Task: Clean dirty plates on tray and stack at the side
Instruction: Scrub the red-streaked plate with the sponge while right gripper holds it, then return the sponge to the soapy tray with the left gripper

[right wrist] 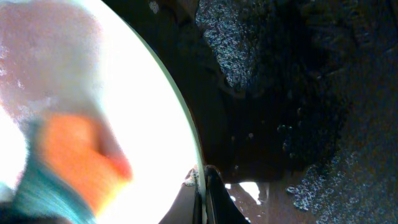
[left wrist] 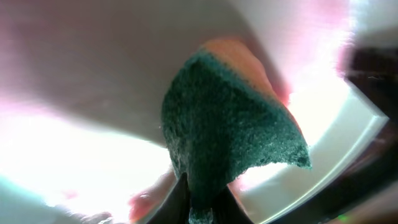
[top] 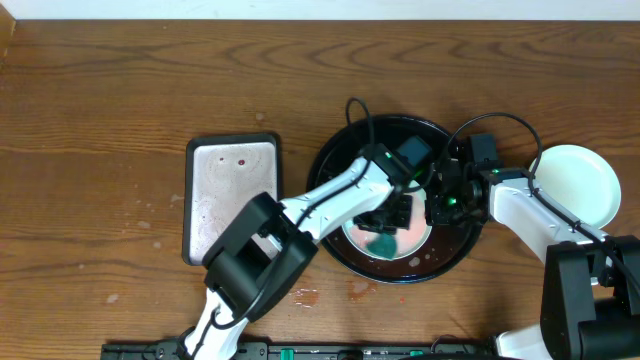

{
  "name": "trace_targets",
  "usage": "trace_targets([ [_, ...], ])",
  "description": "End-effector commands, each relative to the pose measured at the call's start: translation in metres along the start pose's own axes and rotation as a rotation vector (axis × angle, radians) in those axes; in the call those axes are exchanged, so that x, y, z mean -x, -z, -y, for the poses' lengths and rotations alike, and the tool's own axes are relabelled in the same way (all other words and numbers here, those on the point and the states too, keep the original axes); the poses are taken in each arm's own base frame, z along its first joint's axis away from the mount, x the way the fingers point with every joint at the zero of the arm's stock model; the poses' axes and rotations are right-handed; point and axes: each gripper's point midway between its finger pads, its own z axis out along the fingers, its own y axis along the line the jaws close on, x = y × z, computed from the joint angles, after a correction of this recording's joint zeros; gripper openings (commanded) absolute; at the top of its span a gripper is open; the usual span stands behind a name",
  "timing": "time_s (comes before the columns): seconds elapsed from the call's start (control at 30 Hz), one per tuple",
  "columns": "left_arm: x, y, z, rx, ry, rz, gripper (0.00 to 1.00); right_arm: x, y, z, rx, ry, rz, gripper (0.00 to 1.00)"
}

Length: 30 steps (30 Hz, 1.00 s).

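The small rectangular tray [top: 233, 196] is empty, so I should lift my left gripper off the plate next and then lower the sponge onto the tray.
The large round black tray [top: 338, 160] sits right of centre. A pale plate [top: 418, 237] with red smears lies in it. My left gripper [top: 393, 215] is shut on a green and orange sponge [left wrist: 230, 118] and holds it just above the plate [left wrist: 93, 74]. The sponge [top: 381, 241] shows green in the overhead view. My right gripper [top: 440, 203] is shut on the plate's right rim [right wrist: 186, 124], pinching it at the fingertips [right wrist: 205, 180]. A clean pale plate [top: 585, 180] rests on the wood tabletop [top: 120, 100] at the right.
A small rectangular black-rimmed tray [top: 232, 190] with a whitish, speckled inside lies left of the round tray. Red drips mark the wood [top: 358, 290] in front of the tray. The wet black tray floor [right wrist: 298, 93] fills the right half of the right wrist view.
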Motion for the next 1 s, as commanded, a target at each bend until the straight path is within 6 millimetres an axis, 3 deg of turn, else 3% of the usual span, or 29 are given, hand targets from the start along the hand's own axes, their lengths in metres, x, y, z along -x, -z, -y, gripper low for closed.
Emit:
trace_targets([
  [0.0,0.03,0.032,-0.048,0.152,0.082,0.145,0.08,-0.003,-0.004,0.011,-0.049,-0.002,-0.018,0.01],
  [0.13,0.039,0.076,-0.058,0.101,0.123,0.232,0.07,-0.003,-0.004,0.011,-0.05,-0.002,-0.018,0.01],
  [0.27,0.035,0.125,-0.078,0.069,0.179,0.297,0.07,-0.004,-0.004,0.011,-0.05,-0.002,-0.018,0.01],
  [0.37,0.027,0.163,-0.109,0.081,0.229,0.347,0.08,-0.004,-0.004,0.011,-0.05,-0.002,-0.018,0.01],
  [0.53,0.007,0.213,-0.197,0.28,0.36,0.431,0.07,-0.003,-0.004,0.01,-0.049,-0.001,-0.018,0.01],
  [0.6,0.0,0.215,-0.221,0.325,0.392,0.419,0.08,-0.004,-0.004,0.01,-0.049,-0.001,-0.018,0.01],
  [0.67,-0.008,0.203,-0.239,0.348,0.432,0.376,0.08,-0.004,-0.004,0.01,-0.048,-0.002,-0.018,0.01],
  [0.8,-0.02,0.159,-0.27,0.377,0.501,0.299,0.08,-0.003,-0.003,0.006,-0.026,-0.021,-0.017,0.01],
  [0.9,-0.026,0.13,-0.285,0.361,0.545,0.268,0.09,-0.001,0.006,0.003,-0.026,-0.045,0.006,0.01],
  [0.97,-0.029,0.126,-0.283,0.309,0.568,0.244,0.09,0.001,0.015,0.001,-0.039,-0.032,0.034,0.01],
])
